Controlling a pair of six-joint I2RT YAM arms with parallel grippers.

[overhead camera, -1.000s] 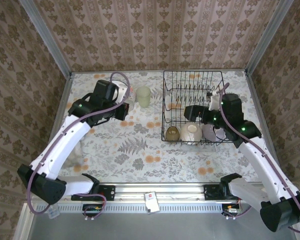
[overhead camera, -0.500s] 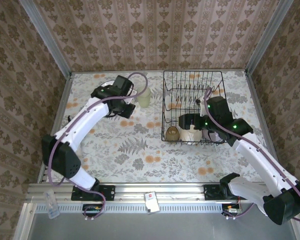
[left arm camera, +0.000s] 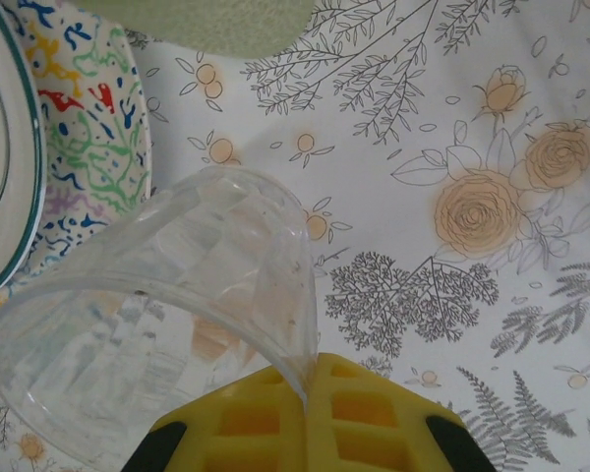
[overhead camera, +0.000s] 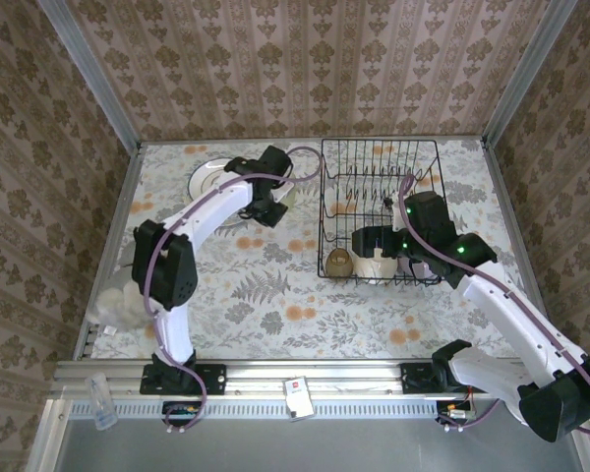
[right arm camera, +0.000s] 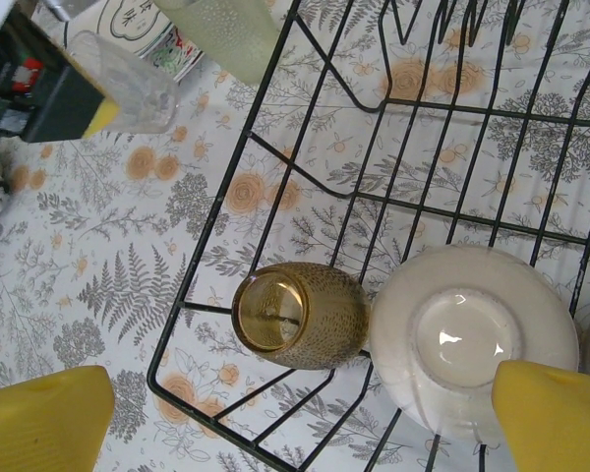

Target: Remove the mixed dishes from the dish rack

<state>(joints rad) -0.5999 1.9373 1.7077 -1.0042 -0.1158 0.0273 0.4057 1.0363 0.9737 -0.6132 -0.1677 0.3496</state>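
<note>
The robot's left gripper will next go down toward the rack (overhead camera: 379, 157) and let go of the clear glass's rim there, since open cloth lies below, beside the pale green glass.
The black wire dish rack (overhead camera: 379, 157) stands at the back right. In its front row sit a small brown cup (right arm camera: 300, 315) standing on end, an upturned cream bowl (right arm camera: 472, 339) and a lavender bowl (overhead camera: 410, 261). My right gripper (right arm camera: 300, 418) hangs open above the cup and cream bowl, touching neither. My left gripper (left arm camera: 310, 379) is shut on the wall of a clear glass (left arm camera: 167, 305), held tilted over the table beside the floral plate (left arm camera: 69, 147). The pale green glass (left arm camera: 216, 20) stands just beyond it. From above, the left gripper (overhead camera: 267, 205) sits left of the rack.
The floral plate (overhead camera: 208, 177) lies flat at the back left of the flowered tablecloth. Upright tines fill the far half of the rack (right arm camera: 275, 211). Aluminium frame posts and patterned walls close the table on three sides.
My left arm has swung right and towards the back with the clear glass, ending beside the plate and green glass. My right gripper moved left over the rack's front row, then held still.
</note>
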